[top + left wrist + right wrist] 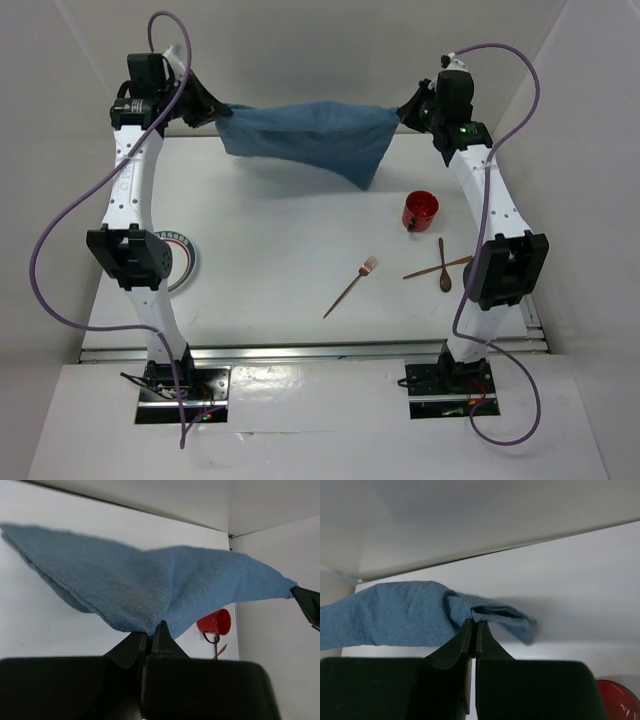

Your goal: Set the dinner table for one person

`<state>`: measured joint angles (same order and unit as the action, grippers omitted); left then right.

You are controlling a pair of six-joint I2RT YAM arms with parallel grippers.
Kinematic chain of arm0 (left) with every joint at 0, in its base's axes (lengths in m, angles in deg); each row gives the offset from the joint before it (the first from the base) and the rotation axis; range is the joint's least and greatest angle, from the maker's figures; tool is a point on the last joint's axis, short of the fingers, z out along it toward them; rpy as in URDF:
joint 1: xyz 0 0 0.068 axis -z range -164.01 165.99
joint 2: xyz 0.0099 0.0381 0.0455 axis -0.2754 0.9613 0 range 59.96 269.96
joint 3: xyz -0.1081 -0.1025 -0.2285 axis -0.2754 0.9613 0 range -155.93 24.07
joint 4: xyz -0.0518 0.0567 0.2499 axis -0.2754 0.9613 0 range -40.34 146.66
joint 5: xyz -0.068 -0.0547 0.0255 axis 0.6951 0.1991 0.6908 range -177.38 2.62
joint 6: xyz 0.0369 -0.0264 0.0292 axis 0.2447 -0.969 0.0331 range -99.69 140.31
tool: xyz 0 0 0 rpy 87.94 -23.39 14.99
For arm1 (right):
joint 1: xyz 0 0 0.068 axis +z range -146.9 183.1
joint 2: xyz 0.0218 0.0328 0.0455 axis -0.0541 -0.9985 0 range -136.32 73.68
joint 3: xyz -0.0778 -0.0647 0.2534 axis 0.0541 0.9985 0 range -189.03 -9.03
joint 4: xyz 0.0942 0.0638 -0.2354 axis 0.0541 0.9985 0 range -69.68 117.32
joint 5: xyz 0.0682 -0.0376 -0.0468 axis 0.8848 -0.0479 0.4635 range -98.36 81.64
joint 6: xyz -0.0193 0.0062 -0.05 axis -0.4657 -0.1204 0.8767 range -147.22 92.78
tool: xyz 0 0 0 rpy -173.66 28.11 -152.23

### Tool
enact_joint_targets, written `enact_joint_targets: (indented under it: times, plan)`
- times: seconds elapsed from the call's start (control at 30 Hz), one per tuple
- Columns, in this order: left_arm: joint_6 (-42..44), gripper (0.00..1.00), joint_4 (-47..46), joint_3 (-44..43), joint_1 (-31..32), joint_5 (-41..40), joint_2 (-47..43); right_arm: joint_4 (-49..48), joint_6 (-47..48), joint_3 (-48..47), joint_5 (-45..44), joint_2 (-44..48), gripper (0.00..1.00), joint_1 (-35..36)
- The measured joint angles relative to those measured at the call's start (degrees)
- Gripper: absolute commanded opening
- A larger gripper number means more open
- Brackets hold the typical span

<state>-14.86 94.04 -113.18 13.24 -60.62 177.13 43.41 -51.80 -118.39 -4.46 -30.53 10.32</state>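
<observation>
My left gripper draws the mat's corner back and down next to release it. Bare tabletop (222, 258) beside the plate lies below my left gripper and back toward the base.
A blue cloth mat (310, 135) hangs stretched in the air over the far part of the white dinner table (280, 240). My left gripper (212, 112) is shut on its left corner, and my right gripper (408, 112) is shut on its right corner. The left wrist view shows the blue cloth mat (150, 587) sagging from the pinched left gripper (150, 630). Seen from the right wrist, the blue cloth mat (405, 612) bunches at the closed right gripper (474, 624). The mat's lower right part droops lowest.
A red mug (420, 209) stands at the right. A fork (350, 286) lies near the middle front. A wooden spoon (443, 268) and another utensil (436, 268) lie crossed at the right. A plate (184, 258) is partly hidden under the left arm.
</observation>
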Motion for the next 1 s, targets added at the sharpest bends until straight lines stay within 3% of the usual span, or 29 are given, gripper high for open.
enact_joint_targets:
  times: [0.13, 0.33, 0.37, 0.43, 0.47, 0.53, 0.57, 0.6, 0.63, 0.77, 0.83, 0.9, 0.93, 1.0]
  plan:
    - [-0.8, 0.0, -4.0, 9.8, -0.2, 1.7, -4.4, -3.1, 0.0, 7.2, 0.6, 3.9, 0.0, 0.0]
    - [-0.8, 0.0, -9.3, 37.7, -0.5, 2.1, -13.7, -5.1, -2.0, 29.5, 1.5, 13.6, 0.0, 0.0]
    - [-0.7, 0.04, -9.7, 41.5, -0.5, 1.8, -14.5, -5.2, -2.4, 33.0, 1.7, 15.0, 0.0, 0.0]
    - [-0.3, 0.17, -9.5, 48.1, -0.5, 1.3, -15.4, -4.4, -3.1, 38.9, 2.1, 17.4, 0.19, 0.1]
    - [0.2, 0.41, -9.4, 50.6, -0.5, 0.8, -15.8, -4.2, -3.4, 41.4, 2.4, 18.5, 0.34, 0.3]
    - [1.5, 0.75, -8.9, 55.6, -0.4, 0.4, -16.9, -3.3, -4.2, 44.8, 2.7, 20.4, 0.63, 0.4]
    - [2.1, 0.91, -8.5, 57.3, -0.5, 0.0, -17.7, -3.0, -4.3, 45.9, 2.9, 21.3, 0.68, 0.4]
    - [2.6, 1.0, -7.6, 58.7, -0.5, -0.9, -18.6, -2.5, -4.1, 46.8, 3.0, 22.4, 0.7, 0.5]
    - [2.9, 1.0, -6.5, 59.3, -0.5, -1.7, -19.4, -2.0, -4.0, 47.1, 3.1, 23.4, 0.7, 0.5]
    - [4.4, 1.0, -3.9, 58.9, -0.5, -5.6, -22.3, -1.8, -3.9, 46.9, 3.2, 26.6, 0.67, 0.9]
    - [5.2, 0.92, -3.3, 57.8, -0.5, -7.4, -23.3, -2.0, -3.6, 46.2, 3.2, 26.8, 0.52, 1.8]
    - [5.3, 0.51, -3.6, 56.9, -0.3, -8.2, -23.8, -1.9, -3.2, 44.7, 3.6, 25.7, 0.39, 3.2]
    - [5.4, 0.33, -3.8, 56.7, -0.2, -8.6, -23.8, -1.9, -2.8, 43.1, 3.8, 24.3, 0.26, 4.2]
    - [5.9, 0.0, -4.5, 56.4, 0.5, -8.9, -23.5, -1.7, -1.9, 39.8, 4.4, 20.5, 0.12, 6.0]
